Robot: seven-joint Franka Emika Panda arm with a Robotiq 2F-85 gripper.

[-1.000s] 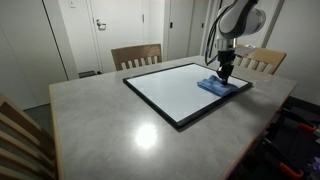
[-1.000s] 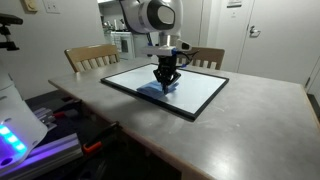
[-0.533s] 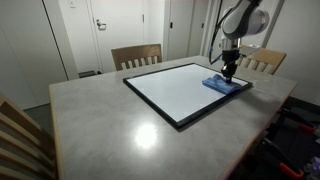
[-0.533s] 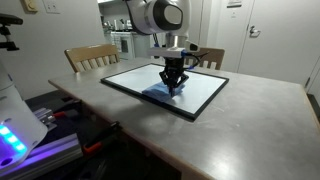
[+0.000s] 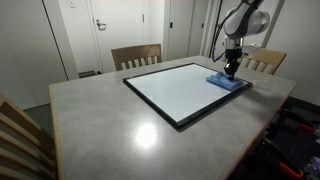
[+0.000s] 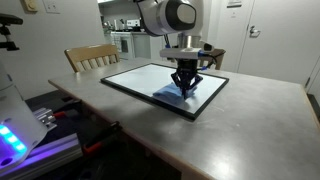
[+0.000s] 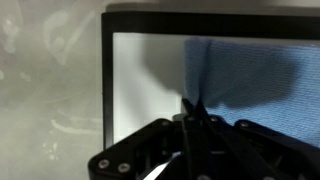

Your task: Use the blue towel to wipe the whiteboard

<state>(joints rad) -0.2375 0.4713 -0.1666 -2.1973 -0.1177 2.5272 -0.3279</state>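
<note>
The black frame (image 6: 204, 109) is to the gripper's left in the wrist view, past an uncovered part of the whiteboard, so the gripper should pull the towel (image 6: 184, 88) across that part onto it and let go.
The whiteboard (image 5: 175, 90) lies flat on the grey table, white with a thin black frame; it shows in both exterior views (image 6: 150, 80) and in the wrist view (image 7: 150, 70). The blue towel (image 5: 228, 82) lies on the board near one corner, also in an exterior view (image 6: 175, 94) and in the wrist view (image 7: 245, 85). My gripper (image 5: 232, 72) points straight down with its fingertips pressed together on the towel (image 6: 184, 88). In the wrist view the fingers (image 7: 192, 115) meet at the towel's edge, pinching the cloth.
The grey table (image 5: 110, 125) carries the board. Wooden chairs stand at the far side (image 5: 136, 55) (image 5: 262, 60) and a chair back at the near corner (image 5: 20, 140). Another chair (image 6: 92, 57) and equipment (image 6: 15, 130) show in an exterior view.
My gripper has slid the blue towel across the whiteboard toward the board's corner, staying pressed down on it.
</note>
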